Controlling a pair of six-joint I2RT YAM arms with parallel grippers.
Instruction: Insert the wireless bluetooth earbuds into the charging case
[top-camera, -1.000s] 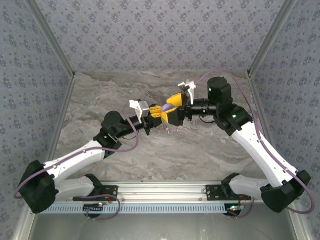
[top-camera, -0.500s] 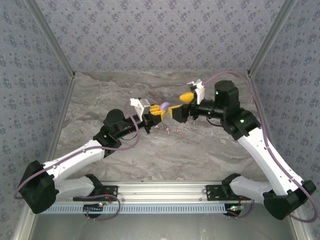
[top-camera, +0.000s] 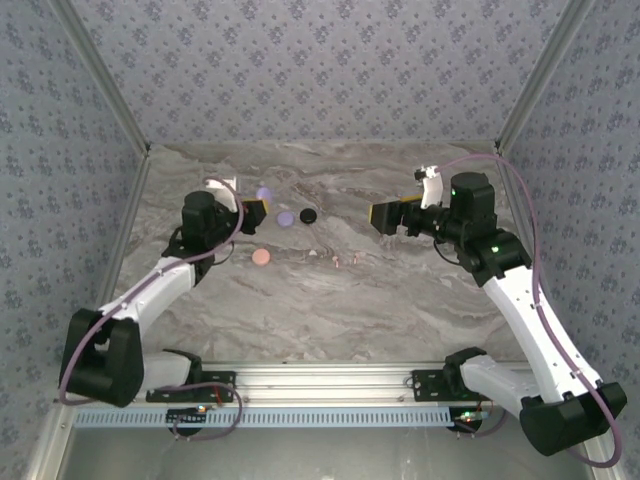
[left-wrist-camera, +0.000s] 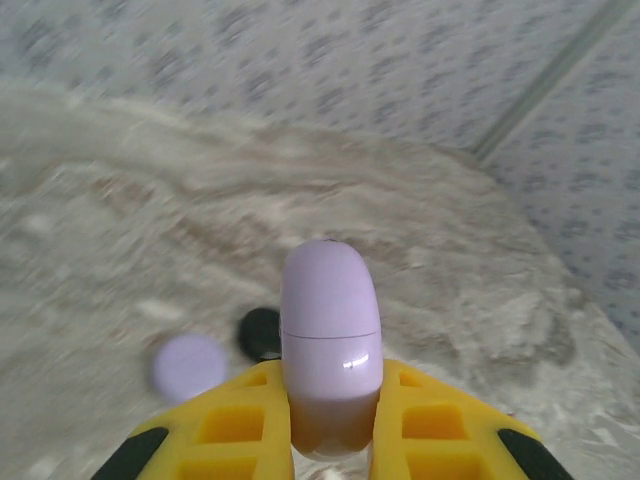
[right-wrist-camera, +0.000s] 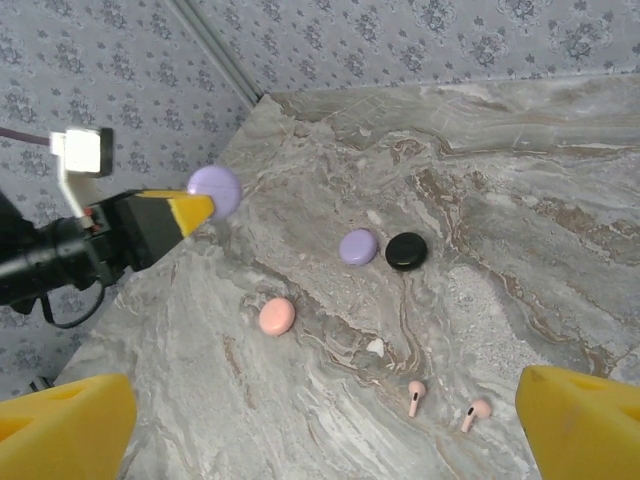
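My left gripper tips downward and lowers next to release the case on bare marble (top-camera: 263, 221) (left-wrist-camera: 112, 398) beside the second lilac case, since that spot lies below my gripper.
My left gripper (left-wrist-camera: 332, 385) is shut on a closed lilac charging case (left-wrist-camera: 330, 330), holding it above the table at the back left (top-camera: 264, 193). From the right wrist view, that held case (right-wrist-camera: 215, 192) juts past the yellow fingertip. Two pale pink earbuds (right-wrist-camera: 416, 396) (right-wrist-camera: 476, 412) lie apart on the marble, small in the top view (top-camera: 337, 262). My right gripper (right-wrist-camera: 325, 435) hangs open above and right of them, with nothing between its fingers (right-wrist-camera: 585, 420). In the top view the right gripper (top-camera: 380, 215) sits at the right.
On the table lie a second lilac round case (right-wrist-camera: 358, 246), a black one (right-wrist-camera: 406, 251) beside it and a pink one (right-wrist-camera: 277, 316) nearer the left. A tiny white piece (right-wrist-camera: 376, 347) lies above the earbuds. Patterned walls close in the marble table (top-camera: 400, 300).
The two arms, which met over the middle, have drawn apart. The left swung back and left with the lilac case; the right pulled away rightward, open. The cases and earbuds on the table are now uncovered.
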